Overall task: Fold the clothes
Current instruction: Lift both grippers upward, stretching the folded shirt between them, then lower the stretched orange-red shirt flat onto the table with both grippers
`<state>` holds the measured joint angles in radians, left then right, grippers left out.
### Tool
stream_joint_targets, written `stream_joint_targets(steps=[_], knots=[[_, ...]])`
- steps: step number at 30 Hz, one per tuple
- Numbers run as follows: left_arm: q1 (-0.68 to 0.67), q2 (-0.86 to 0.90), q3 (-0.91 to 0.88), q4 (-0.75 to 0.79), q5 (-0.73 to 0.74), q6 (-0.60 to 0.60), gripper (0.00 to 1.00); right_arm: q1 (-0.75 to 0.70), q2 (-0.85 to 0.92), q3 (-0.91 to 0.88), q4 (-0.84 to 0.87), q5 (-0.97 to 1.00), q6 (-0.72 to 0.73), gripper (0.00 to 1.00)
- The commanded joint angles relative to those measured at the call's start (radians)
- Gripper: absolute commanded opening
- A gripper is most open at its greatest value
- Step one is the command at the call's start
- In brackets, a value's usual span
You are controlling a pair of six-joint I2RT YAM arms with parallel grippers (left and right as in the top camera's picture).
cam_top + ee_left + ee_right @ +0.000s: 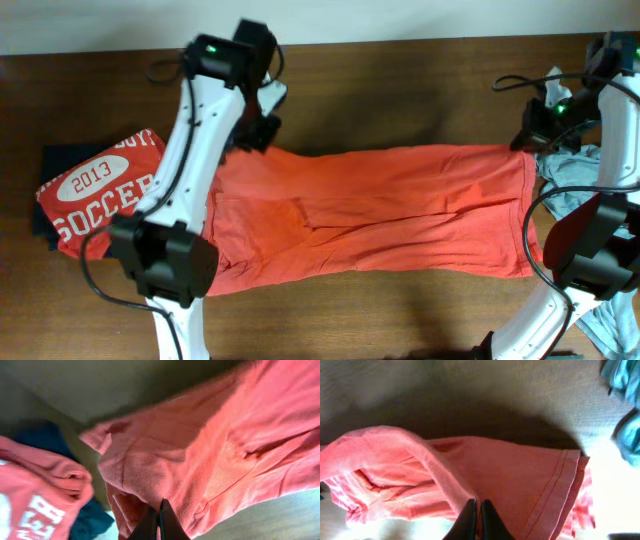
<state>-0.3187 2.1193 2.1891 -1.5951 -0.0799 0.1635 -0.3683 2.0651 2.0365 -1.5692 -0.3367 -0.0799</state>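
I should next move my right gripper, which holds the still raised corner, back and down onto the shirt's end [522, 200] beside the grey-blue shirt to release the hem.
An orange-red T-shirt [380, 205] lies stretched lengthwise across the table, folded over on itself. At the shirt's far left corner my left gripper [262, 128] is shut on its cloth; in the left wrist view the fingertips [159, 521] pinch the orange fabric [200, 450]. My right gripper [531, 140] holds the far right corner by the hem, and in the right wrist view its tips [477, 519] are closed on a fold of the shirt [520, 480]. A folded orange-red shirt with white SOCCER lettering [95, 195] lies at the left on a dark navy one [50, 160].
A pale grey-blue shirt [575, 185] lies bunched at the right edge behind the right arm, with more of it near the front right corner [615, 320]. Bare wooden tabletop [400, 90] shows behind and in front of the stretched shirt.
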Motion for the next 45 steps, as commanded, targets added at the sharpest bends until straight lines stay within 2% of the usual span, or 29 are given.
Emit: stream_joint_targets(steps=[1, 4, 15, 20, 27, 28, 30, 31, 33, 35, 37, 42, 45], knots=[[0.001, -0.005, -0.091, 0.013, -0.02, -0.013, 0.0, 0.003, -0.03, 0.011, -0.049, 0.021, 0.01, 0.04], [0.001, -0.005, -0.156, 0.003, -0.019, -0.013, 0.01, 0.013, -0.03, 0.011, -0.127, 0.066, 0.01, 0.04], [0.011, -0.005, -0.193, -0.076, -0.018, -0.014, 0.02, 0.054, -0.032, -0.091, -0.13, 0.334, 0.154, 0.04], [0.056, -0.006, -0.219, -0.093, -0.01, -0.029, 0.02, 0.054, -0.032, -0.137, -0.13, 0.432, 0.218, 0.04], [0.121, -0.006, -0.36, -0.058, 0.016, -0.036, 0.04, 0.053, -0.032, -0.143, -0.13, 0.489, 0.257, 0.05], [0.129, -0.006, -0.372, -0.054, 0.016, -0.036, 0.04, 0.053, -0.032, -0.145, -0.129, 0.499, 0.258, 0.07], [0.143, -0.006, -0.378, -0.049, 0.017, -0.04, 0.06, 0.053, -0.032, -0.148, -0.126, 0.549, 0.298, 0.17], [0.149, -0.006, -0.378, -0.047, 0.021, -0.04, 0.08, 0.052, -0.032, -0.148, -0.125, 0.573, 0.315, 0.19], [0.158, -0.006, -0.378, -0.044, 0.029, -0.039, 0.14, 0.052, -0.031, -0.149, -0.12, 0.612, 0.349, 0.25], [0.165, -0.006, -0.378, -0.043, 0.032, -0.04, 0.24, 0.052, -0.031, -0.149, -0.114, 0.624, 0.351, 0.34], [0.17, -0.006, -0.378, -0.043, 0.032, -0.04, 0.3, 0.052, -0.031, -0.149, -0.106, 0.63, 0.352, 0.36], [0.174, -0.007, -0.352, -0.043, 0.032, -0.04, 0.29, 0.052, -0.032, -0.148, -0.064, 0.552, 0.335, 0.35], [0.174, -0.009, -0.291, -0.057, 0.032, -0.039, 0.25, 0.052, -0.032, -0.146, -0.011, 0.377, 0.211, 0.32]])
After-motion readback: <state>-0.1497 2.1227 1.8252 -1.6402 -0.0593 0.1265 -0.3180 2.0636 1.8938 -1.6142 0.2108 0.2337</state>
